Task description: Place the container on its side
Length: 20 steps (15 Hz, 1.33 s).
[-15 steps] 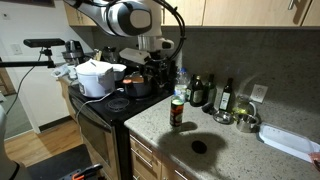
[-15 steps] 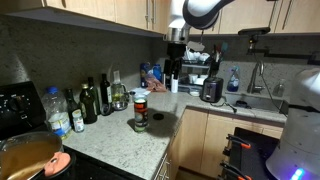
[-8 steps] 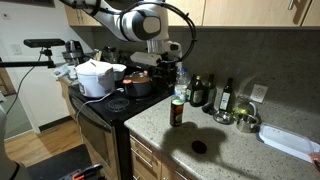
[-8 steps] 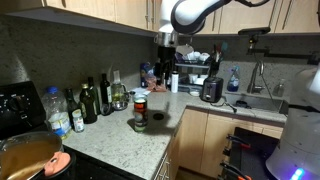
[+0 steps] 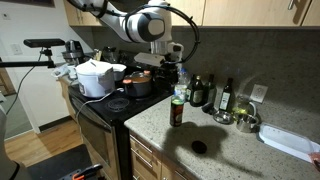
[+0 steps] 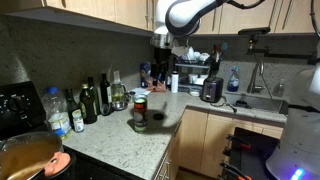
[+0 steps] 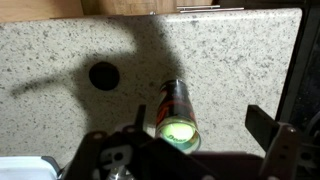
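Note:
The robot's gripper is well above the container (image 5: 177, 112), so it will move down first, to close on the container at its top edge, on the side by the dark spot.
The container (image 5: 177, 112) is a small dark can with a reddish label band and a greenish-yellow top. It stands upright on the speckled counter near the stove, and it shows in both exterior views (image 6: 140, 110). In the wrist view the container (image 7: 176, 116) is seen from above, with its light top between the fingers. My gripper (image 5: 172, 70) hangs well above it, open and empty, and is also visible in an exterior view (image 6: 163, 76) and in the wrist view (image 7: 200, 125).
A dark round spot (image 7: 103, 75) lies on the counter beside the container. Dark glass bottles (image 5: 198, 92) and a clear plastic bottle (image 5: 181, 80) stand at the back wall. Pots (image 5: 97, 77) sit on the stove. Metal bowls (image 5: 245, 122) sit further along the counter.
The arm has swung sideways, and the gripper now hangs more nearly over the container. The container has not moved.

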Motion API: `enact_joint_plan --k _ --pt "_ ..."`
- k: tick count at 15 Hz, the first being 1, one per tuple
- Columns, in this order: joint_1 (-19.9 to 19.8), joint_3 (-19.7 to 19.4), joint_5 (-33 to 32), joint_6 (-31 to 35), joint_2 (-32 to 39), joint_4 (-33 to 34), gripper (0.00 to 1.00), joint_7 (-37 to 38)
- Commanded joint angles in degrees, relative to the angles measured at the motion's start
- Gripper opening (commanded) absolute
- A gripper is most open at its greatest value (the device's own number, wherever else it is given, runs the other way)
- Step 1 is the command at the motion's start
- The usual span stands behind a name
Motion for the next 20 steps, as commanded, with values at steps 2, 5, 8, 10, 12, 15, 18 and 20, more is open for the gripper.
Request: enact_joint_plan --k 2,5,8,10,12,15,18,20 --pt "0.0 -0.4 -0.1 1.1 1.0 0.5 1.00 0.7" --pt "-0.4 -0.8 -0.7 2.7 4.6 2.7 1.00 1.6" --pt "-0.6 -1.5 0.0 5.7 8.5 5.3 1.00 0.5" --pt "-0.7 -1.8 0.0 7.9 11.1 7.2 1.00 0.6" --pt "-0.7 -2.1 -0.4 8.1 13.4 9.4 1.00 0.9" --pt "-0.5 -2.6 -1.4 6.9 16.3 12.6 0.91 1.4" --pt "-0.5 -2.9 -1.3 6.3 18.5 15.1 0.84 1.3" --pt "-0.6 -3.1 -1.1 6.0 19.8 16.3 0.82 1.3"
